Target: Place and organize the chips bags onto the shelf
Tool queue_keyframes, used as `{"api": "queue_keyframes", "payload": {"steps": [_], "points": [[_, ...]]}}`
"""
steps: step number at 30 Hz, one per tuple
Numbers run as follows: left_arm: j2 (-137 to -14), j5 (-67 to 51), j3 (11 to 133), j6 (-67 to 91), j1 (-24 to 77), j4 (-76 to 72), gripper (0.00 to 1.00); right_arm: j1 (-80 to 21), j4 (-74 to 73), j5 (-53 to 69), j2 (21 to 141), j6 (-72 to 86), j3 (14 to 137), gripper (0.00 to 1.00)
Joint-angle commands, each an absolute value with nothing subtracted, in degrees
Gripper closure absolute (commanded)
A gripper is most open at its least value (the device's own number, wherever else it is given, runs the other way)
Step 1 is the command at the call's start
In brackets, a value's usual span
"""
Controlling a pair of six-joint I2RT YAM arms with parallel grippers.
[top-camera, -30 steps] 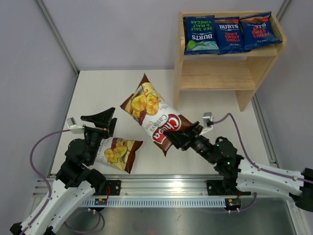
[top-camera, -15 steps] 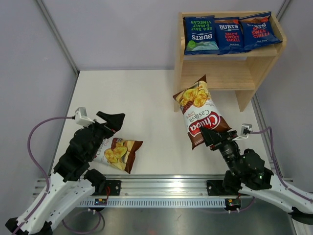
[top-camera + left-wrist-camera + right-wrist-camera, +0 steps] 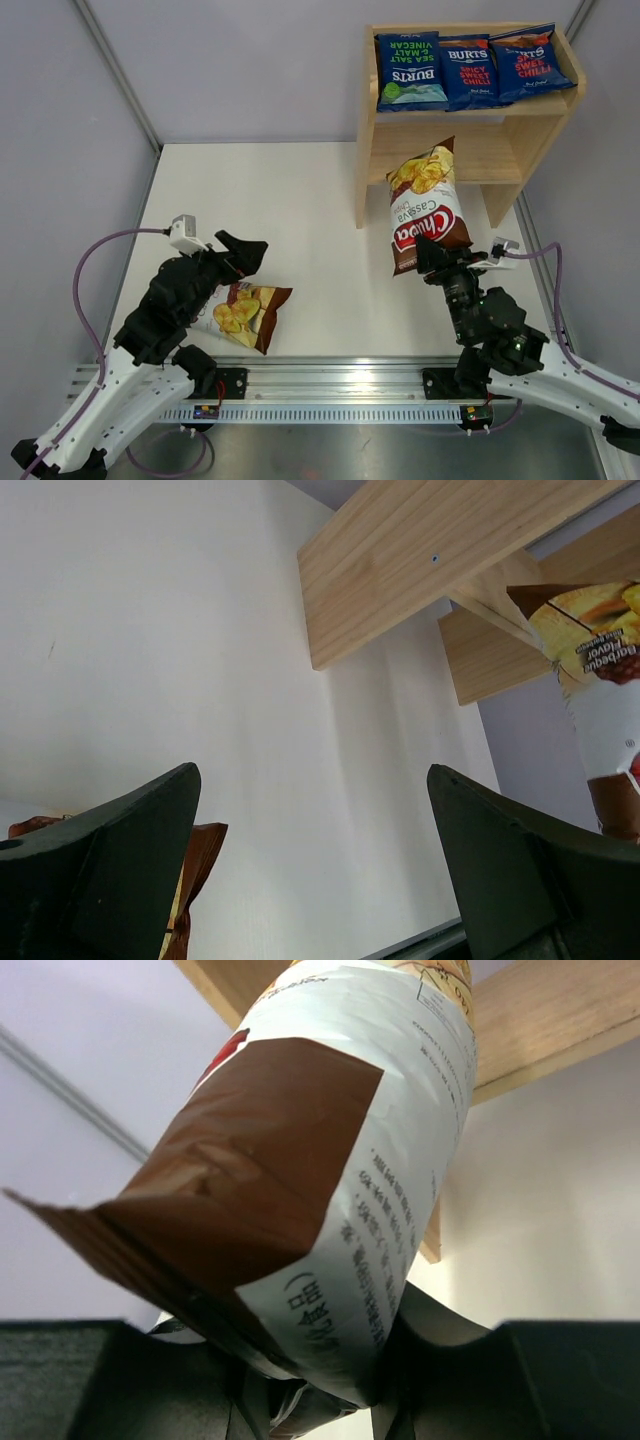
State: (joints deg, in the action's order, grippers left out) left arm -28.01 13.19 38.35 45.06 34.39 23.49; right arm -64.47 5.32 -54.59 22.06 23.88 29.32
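The bare wood of the shelf's lower level is outward of the right gripper, so the robot needs to slide the Chuba bag outward and to the right in the top view to release it.
Three dark blue Burts bags [image 3: 470, 67] lie side by side on the top tier of the wooden shelf [image 3: 375, 120]. My right gripper [image 3: 432, 262] is shut on the bottom end of a brown-and-white Chuba bag [image 3: 424, 205] and holds it raised, its top against the shelf's lower tier; the bag fills the right wrist view [image 3: 330, 1190]. The second Chuba bag [image 3: 243, 312] lies flat on the table at the near left. My left gripper [image 3: 243, 254] is open and empty just above that bag's far edge; a corner of that bag shows in the left wrist view [image 3: 195, 870].
White table [image 3: 290, 200] with grey walls on both sides. The shelf stands at the far right. A metal rail [image 3: 330, 400] runs along the near edge by the arm bases. The shelf's lower tier [image 3: 445, 155] shows bare wood beside the held bag.
My right gripper has swung the Chuba bag from the table's middle rightward and away, up to the shelf's lower tier. My left arm has shifted slightly right, still open.
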Motion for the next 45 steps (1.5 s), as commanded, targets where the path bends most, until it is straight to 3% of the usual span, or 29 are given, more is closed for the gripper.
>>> {"api": "queue_keyframes", "payload": {"steps": [1, 5, 13, 19, 28, 32, 45], "points": [[-28.3, 9.85, 39.02, 43.16, 34.45, 20.66, 0.01, -59.01, 14.15, -57.23, 28.89, 25.11, 34.09, 0.82], [-28.3, 8.44, 39.37, 42.45, 34.45, 20.92, 0.01, -45.2, 10.55, -42.07, 35.94, 35.32, 37.79, 0.85], [-24.96, 7.3, 38.41, 40.08, 34.45, 23.03, 0.01, -30.87, 18.81, -28.58, 38.93, 40.16, 35.95, 0.83], [-24.17, 4.75, 36.48, 39.9, 34.45, 21.8, 0.01, -12.33, 17.49, -4.1, 44.2, 47.19, 38.66, 0.81], [-24.08, 2.29, 35.77, 37.71, 34.45, 21.79, 0.01, 7.7, 25.91, 14.55, 53.07, 59.66, 37.27, 0.78], [-23.2, 2.72, 35.77, 36.31, 34.45, 22.94, 0.01, 11.34, 25.67, 17.32, 58.09, 64.59, 38.23, 0.75], [-20.39, 3.78, 36.65, 34.19, 34.45, 25.93, 0.01, 13.45, 27.96, 11.6, 67.22, 70.5, 40.6, 0.53]]}}
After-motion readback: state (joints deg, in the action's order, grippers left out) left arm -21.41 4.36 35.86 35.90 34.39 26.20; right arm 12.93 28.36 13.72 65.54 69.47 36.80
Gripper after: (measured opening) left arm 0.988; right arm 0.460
